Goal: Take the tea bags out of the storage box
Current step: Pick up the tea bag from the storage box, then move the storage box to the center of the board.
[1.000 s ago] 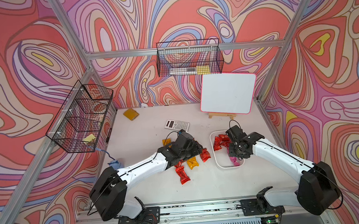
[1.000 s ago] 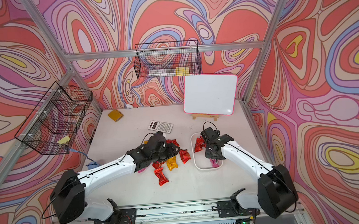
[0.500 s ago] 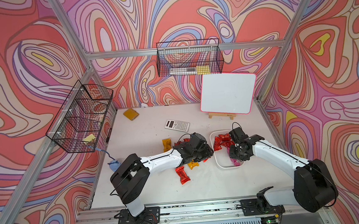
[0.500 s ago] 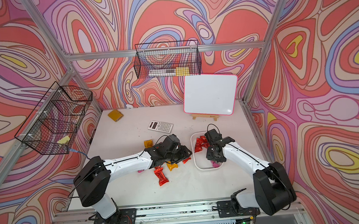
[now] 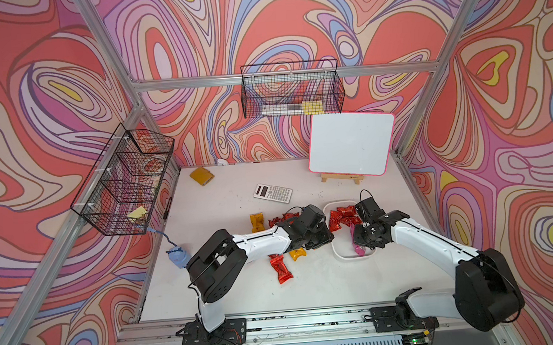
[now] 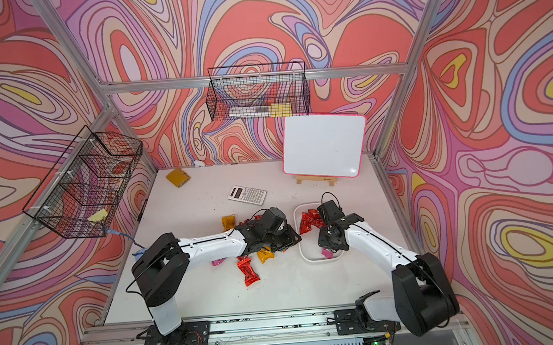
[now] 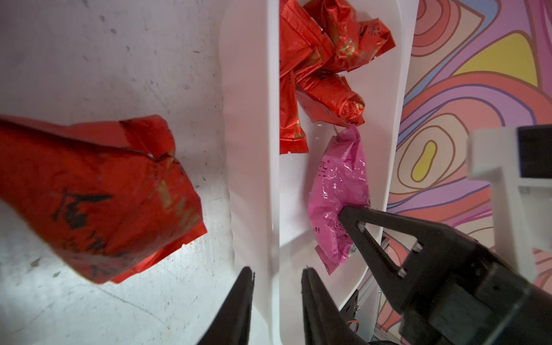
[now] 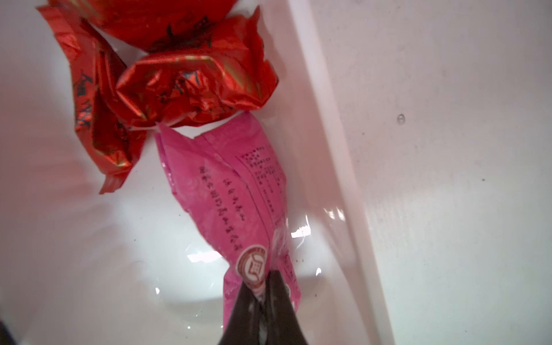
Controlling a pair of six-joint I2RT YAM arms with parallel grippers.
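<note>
I will lift my right gripper over the side of the box nearest my left gripper next, then lower it and release the pink tea bag, because bare tabletop lies across that side of the box from my right gripper.
The white storage box (image 5: 351,258) (image 6: 318,258) lies right of the table's middle, with several red tea bags (image 5: 343,217) (image 8: 191,86) at its far end and a pink tea bag (image 8: 233,185) (image 7: 337,185) nearer. My right gripper (image 8: 263,280) (image 5: 361,240) reaches down into the box, shut on the pink tea bag's crimped end. My left gripper (image 7: 277,274) (image 5: 327,237) straddles the box's left wall (image 7: 254,179), one finger outside and one inside, still closing around it. More tea bags lie on the table left of the box: red (image 5: 282,269) (image 7: 104,194), orange (image 5: 297,253) and pink (image 6: 218,261).
A calculator (image 5: 272,193) lies behind the tea bags, and a mustard pad (image 5: 201,176) sits at the far left. A whiteboard on an easel (image 5: 351,148) stands at the back right. Black wire baskets hang on the left wall (image 5: 126,180) and back wall (image 5: 291,90).
My left arm swung right from the loose tea bags to the box's left wall and its jaws narrowed around it. My right gripper closed on the pink tea bag inside the box.
</note>
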